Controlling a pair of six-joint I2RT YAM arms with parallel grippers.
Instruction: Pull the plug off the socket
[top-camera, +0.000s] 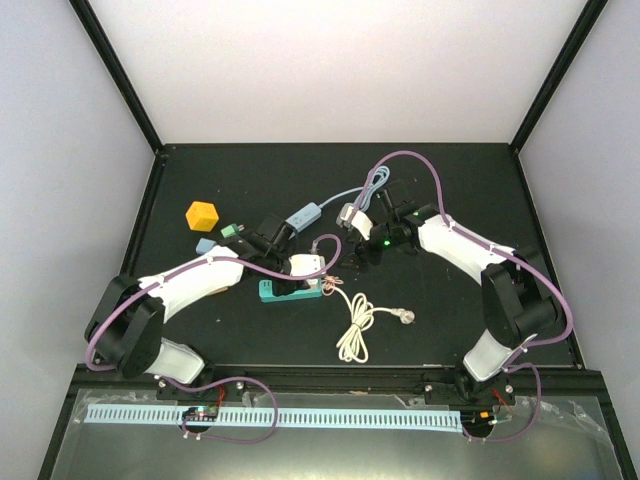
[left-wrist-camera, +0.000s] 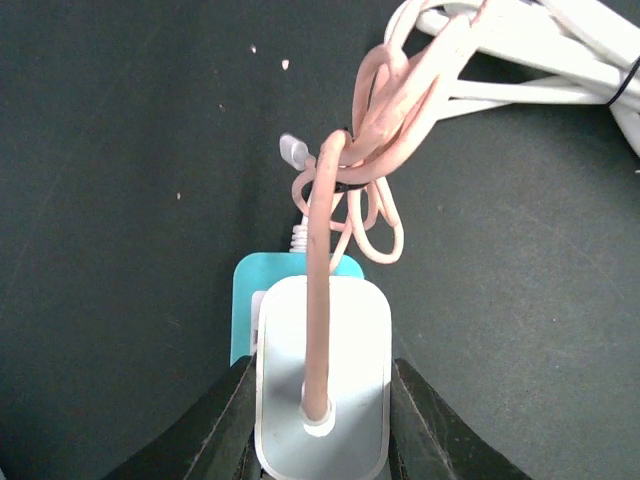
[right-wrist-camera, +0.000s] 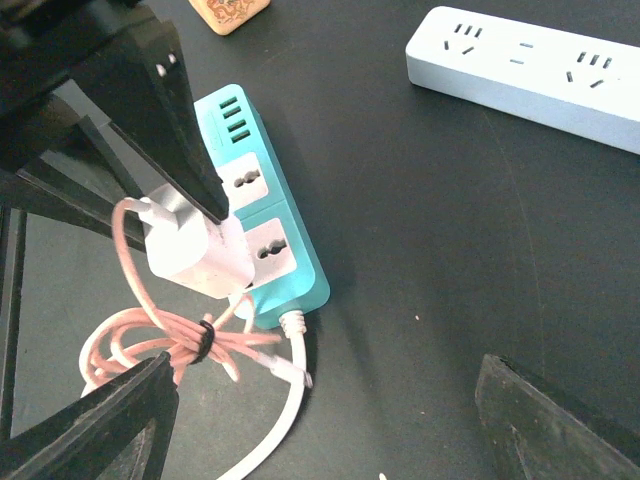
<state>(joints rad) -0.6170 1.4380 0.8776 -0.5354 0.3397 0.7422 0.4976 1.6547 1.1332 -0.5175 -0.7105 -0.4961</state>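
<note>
I will swing my left gripper to the left in the top view next and down to the table by the pale blue block, and release the plug clear of the sockets.
A white plug (left-wrist-camera: 345, 340) with a pink cable (left-wrist-camera: 375, 150) sits over a teal socket strip (left-wrist-camera: 245, 290). My left gripper (left-wrist-camera: 320, 405) is shut on the plug, one black finger on each side. In the right wrist view the plug (right-wrist-camera: 195, 250) leans at the left edge of the strip (right-wrist-camera: 285, 215), with two free sockets beside it; I cannot tell if its prongs are still in. My right gripper (right-wrist-camera: 325, 400) is open and empty, hovering just beyond the strip's cord end. From above, the plug (top-camera: 308, 265), left gripper (top-camera: 292, 262) and right gripper (top-camera: 362, 248) sit mid-table.
A light blue power strip (right-wrist-camera: 530, 65) lies behind, also seen from above (top-camera: 303, 213). A coiled white cord (top-camera: 355, 325) lies in front of the teal strip. An orange cube (top-camera: 202, 215), a green block (top-camera: 230, 231) and a pale blue block (top-camera: 206, 245) stand at the left.
</note>
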